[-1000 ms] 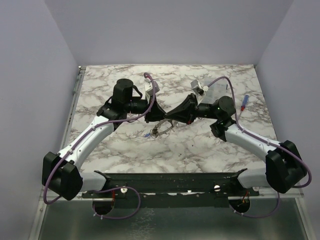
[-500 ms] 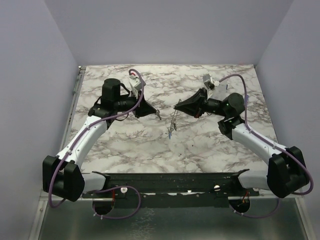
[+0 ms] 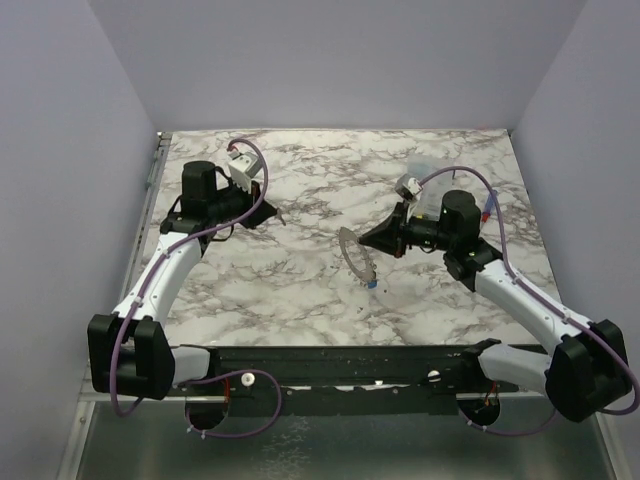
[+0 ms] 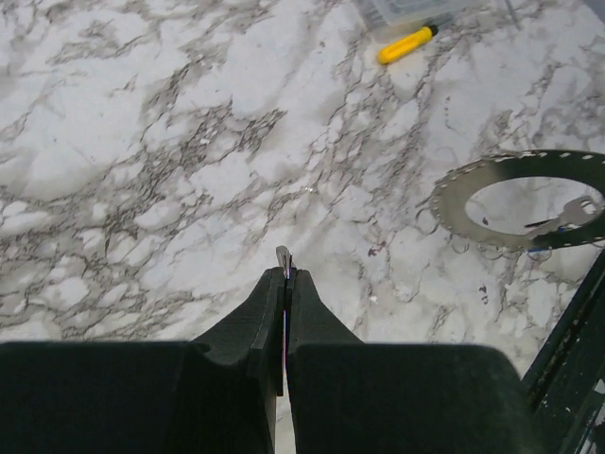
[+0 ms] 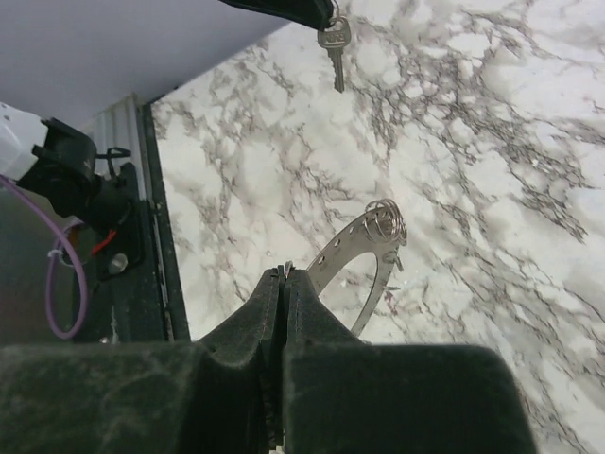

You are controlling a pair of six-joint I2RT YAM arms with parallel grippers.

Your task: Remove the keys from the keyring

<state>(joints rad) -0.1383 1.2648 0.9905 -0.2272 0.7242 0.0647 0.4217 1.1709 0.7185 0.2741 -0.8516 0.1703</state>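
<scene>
My left gripper will next move down toward the table, away from the keyring, because the small key already hangs free of the keyring.
My left gripper is shut on a small silver key, held above the table at the left. In the right wrist view that key hangs free from the left fingertips. My right gripper is shut on the rim of the grey keyring, held tilted above the middle of the table. The keyring carries small wire rings at its far end. A blue-headed key hangs under it. The left wrist view shows the keyring at the right with a key across its hole.
A clear plastic packet and a red-and-blue tool lie at the back right behind the right arm. A yellow-handled item lies by the packet. The black base rail runs along the near edge.
The arms have drawn apart. My left gripper moved left and back with one key, now off the ring. My right gripper moved right and nearer with the keyring and the blue key.
</scene>
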